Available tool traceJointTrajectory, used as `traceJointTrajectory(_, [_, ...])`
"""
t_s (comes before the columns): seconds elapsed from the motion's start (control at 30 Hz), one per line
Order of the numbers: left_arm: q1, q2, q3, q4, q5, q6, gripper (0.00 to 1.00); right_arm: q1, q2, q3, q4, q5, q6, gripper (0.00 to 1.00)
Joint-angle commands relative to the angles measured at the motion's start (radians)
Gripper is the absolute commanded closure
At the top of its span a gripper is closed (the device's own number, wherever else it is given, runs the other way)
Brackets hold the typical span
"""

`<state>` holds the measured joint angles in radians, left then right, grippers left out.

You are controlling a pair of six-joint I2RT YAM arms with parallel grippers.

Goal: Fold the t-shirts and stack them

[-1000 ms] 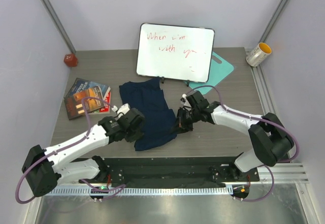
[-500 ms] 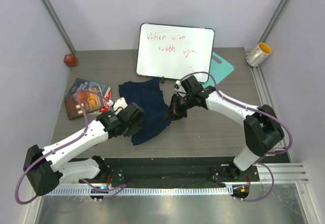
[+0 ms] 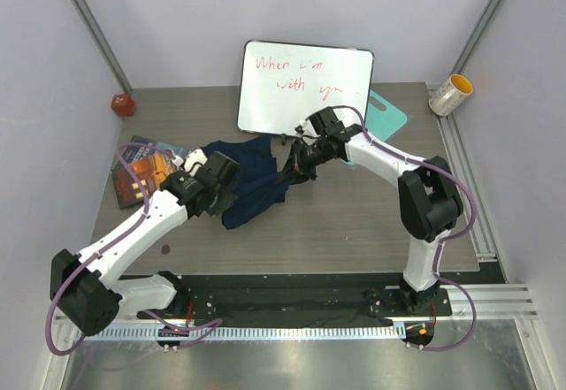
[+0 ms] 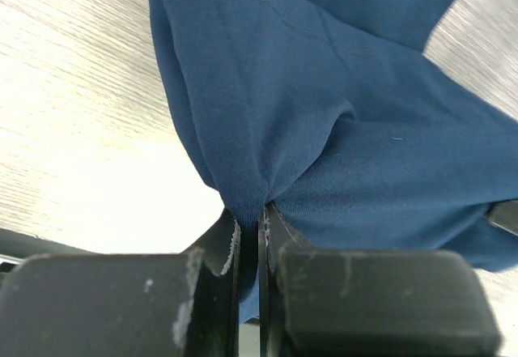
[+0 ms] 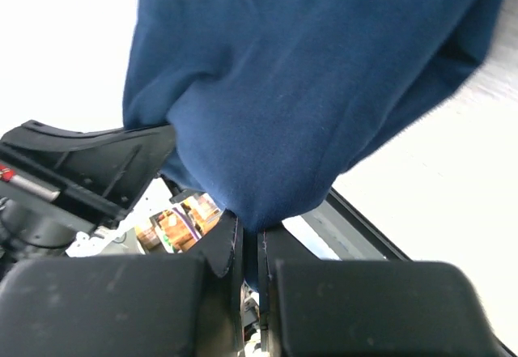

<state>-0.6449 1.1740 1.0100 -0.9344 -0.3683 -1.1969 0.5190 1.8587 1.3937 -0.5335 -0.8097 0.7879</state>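
My left gripper carries the shirt's pinched near edge outward onto the shirt's far part (image 3: 240,150) next and releases there, as that part lies outward of the gripper, flat on the tabletop.
One dark navy t-shirt (image 3: 252,182) lies bunched on the grey table, just in front of the whiteboard. My left gripper (image 3: 215,197) is shut on its near left edge; the left wrist view shows a pinch of blue fabric (image 4: 324,130) between the black fingers (image 4: 222,248). My right gripper (image 3: 292,167) is shut on the shirt's right edge, which hangs lifted above the table; the right wrist view shows the cloth (image 5: 307,90) draping from the closed fingers (image 5: 227,248). No other t-shirt shows.
A whiteboard (image 3: 305,89) with red writing leans at the back, a teal board (image 3: 389,116) behind its right side. Books (image 3: 141,169) lie at the left, a red object (image 3: 122,103) at the back left, and a yellow-topped cup (image 3: 449,95) at the back right.
Both grippers have carried the shirt's near edge away from the arm bases toward the whiteboard, folding it up over itself. The shirt now covers a shorter, bunched patch.
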Motion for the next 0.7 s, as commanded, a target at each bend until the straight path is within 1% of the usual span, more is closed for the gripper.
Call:
traceJointTrajectory(0.0, [0.036, 0.038, 0.032, -0.014, -0.008, 0.068, 1.0, -0.017, 0.051, 0.108, -0.013, -0.04, 0.007, 0.94])
traceJointTrajectory(0.27, [0.076, 0.072, 0.045, 0.031, 0.029, 0.088, 1.0, -0.017, 0.161, 0.202, -0.014, -0.055, 0.03, 0.91])
traceJointTrajectory(0.4, [0.138, 0.107, 0.056, 0.052, 0.061, 0.118, 1.0, -0.02, 0.2, 0.243, -0.014, -0.057, 0.059, 0.92])
traceJointTrajectory(0.53, [0.205, 0.185, 0.111, 0.046, 0.103, 0.174, 1.0, -0.024, 0.241, 0.332, -0.014, -0.055, 0.092, 0.92])
traceJointTrajectory(0.57, [0.217, 0.226, 0.125, 0.046, 0.114, 0.193, 1.0, -0.024, 0.25, 0.349, -0.014, -0.055, 0.1, 0.92])
traceJointTrajectory(0.67, [0.254, 0.294, 0.194, 0.045, 0.137, 0.229, 1.0, -0.03, 0.293, 0.413, -0.013, -0.063, 0.138, 0.92])
